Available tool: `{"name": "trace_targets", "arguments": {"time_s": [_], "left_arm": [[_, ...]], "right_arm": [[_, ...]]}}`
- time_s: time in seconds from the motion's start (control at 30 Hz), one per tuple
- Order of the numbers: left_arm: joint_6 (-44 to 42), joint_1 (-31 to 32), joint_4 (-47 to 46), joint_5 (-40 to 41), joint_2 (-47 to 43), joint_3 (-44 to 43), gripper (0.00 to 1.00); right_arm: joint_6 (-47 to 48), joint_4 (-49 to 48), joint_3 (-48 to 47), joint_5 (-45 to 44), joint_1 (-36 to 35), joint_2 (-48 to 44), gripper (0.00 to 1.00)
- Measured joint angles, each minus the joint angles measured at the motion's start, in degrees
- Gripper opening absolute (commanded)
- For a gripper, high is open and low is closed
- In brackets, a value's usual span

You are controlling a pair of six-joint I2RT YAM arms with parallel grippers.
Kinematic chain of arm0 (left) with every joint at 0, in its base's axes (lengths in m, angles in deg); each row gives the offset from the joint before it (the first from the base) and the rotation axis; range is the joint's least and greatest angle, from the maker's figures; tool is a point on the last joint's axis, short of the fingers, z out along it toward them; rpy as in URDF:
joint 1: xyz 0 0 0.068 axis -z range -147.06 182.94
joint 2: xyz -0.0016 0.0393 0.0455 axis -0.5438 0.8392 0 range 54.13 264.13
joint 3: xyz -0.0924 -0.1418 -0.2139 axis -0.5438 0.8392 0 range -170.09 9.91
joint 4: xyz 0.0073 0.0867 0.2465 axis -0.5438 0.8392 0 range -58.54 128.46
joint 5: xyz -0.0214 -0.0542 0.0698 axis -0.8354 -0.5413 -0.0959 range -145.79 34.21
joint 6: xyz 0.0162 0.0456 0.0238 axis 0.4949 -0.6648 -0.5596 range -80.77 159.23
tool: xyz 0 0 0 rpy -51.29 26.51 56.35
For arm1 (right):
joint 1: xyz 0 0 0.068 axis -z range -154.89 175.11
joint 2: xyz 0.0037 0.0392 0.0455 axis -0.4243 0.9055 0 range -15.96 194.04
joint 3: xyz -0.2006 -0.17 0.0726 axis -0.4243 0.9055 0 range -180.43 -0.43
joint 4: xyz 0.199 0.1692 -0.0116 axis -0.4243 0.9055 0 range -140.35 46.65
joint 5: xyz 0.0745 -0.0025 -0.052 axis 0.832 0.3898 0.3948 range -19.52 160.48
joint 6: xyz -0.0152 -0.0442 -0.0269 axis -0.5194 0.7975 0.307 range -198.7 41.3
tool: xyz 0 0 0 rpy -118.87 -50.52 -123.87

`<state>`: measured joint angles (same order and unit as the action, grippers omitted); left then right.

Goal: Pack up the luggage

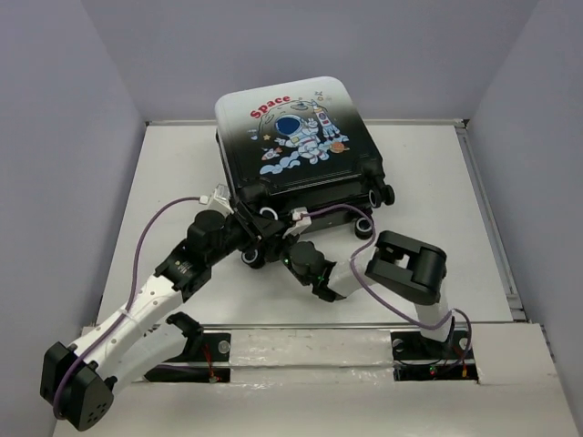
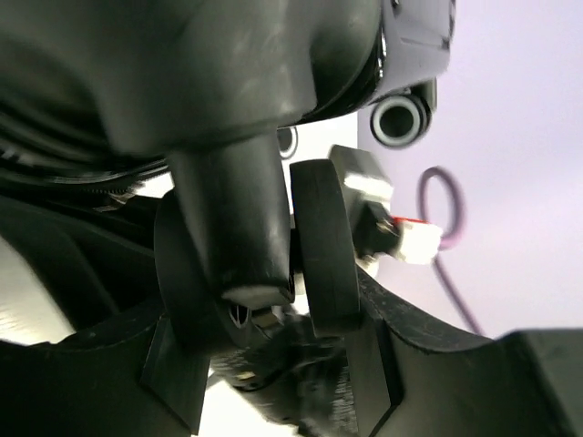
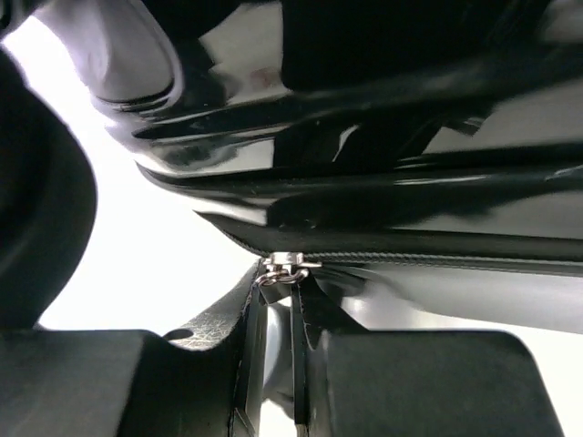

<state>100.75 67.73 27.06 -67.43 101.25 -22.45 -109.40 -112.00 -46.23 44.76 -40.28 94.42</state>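
Observation:
The black wheel [image 1: 269, 214] [image 2: 234, 218] is held between my left gripper's fingers, so next I will move my left gripper gently back toward my base and open its fingers off the wheel to let it go.
The luggage [image 1: 291, 137] lies shut on the white table [image 1: 173, 182], astronaut side up, with its black wheels toward me. My left gripper [image 1: 257, 238] is at its near left corner. In the left wrist view the gripper [image 2: 273, 355] has its fingers closed against both sides of a double wheel [image 2: 323, 246]. My right gripper [image 1: 290, 248] is just right of it at the near edge. In the right wrist view the gripper [image 3: 287, 382] is shut on the black zipper pull [image 3: 298, 355], which hangs from the metal slider [image 3: 287, 267] on the luggage seam.
Grey walls enclose the table on the left, back and right. A metal rail [image 1: 487, 218] runs along the right edge. Purple cables [image 1: 150, 232] loop off both arms. Other luggage wheels [image 1: 364, 223] stick out near the right arm.

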Motion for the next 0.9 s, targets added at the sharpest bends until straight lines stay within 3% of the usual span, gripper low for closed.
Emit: {"name": "trace_targets", "arguments": {"time_s": [0.2,0.3,0.47,0.7,0.77,0.8,0.9], "left_arm": [[-0.1,0.8,-0.5,11.1,-0.2,0.0,0.06],[-0.6,3.0,-1.6,11.4,-1.9,0.0,0.06],[0.7,8.8,-1.7,4.9,-5.4,0.0,0.06],[6.0,10.1,-9.9,1.2,-3.8,0.0,0.06],[7.5,10.1,-15.6,1.9,-1.9,0.1,0.06],[7.8,10.1,-18.4,3.0,-1.4,0.3,0.06],[9.7,9.0,-25.2,6.8,-1.5,1.0,0.06]], "right_arm": [[-12.3,-8.4,-10.1,-0.2,0.4,11.7,0.07],[-12.4,-9.6,-6.6,0.5,0.4,8.8,0.07],[-10.3,-11.4,8.9,1.3,-3.5,-4.5,0.07],[-9.4,-16.2,9.7,1.1,-4.9,-5.4,0.07],[-8.9,-17.4,5.0,1.6,-4.9,-3.0,0.19],[-9.5,-18.9,1.5,1.7,-4.7,-1.0,0.43],[-11.1,-19.5,-2.9,2.6,-3.9,1.8,0.76]]}}
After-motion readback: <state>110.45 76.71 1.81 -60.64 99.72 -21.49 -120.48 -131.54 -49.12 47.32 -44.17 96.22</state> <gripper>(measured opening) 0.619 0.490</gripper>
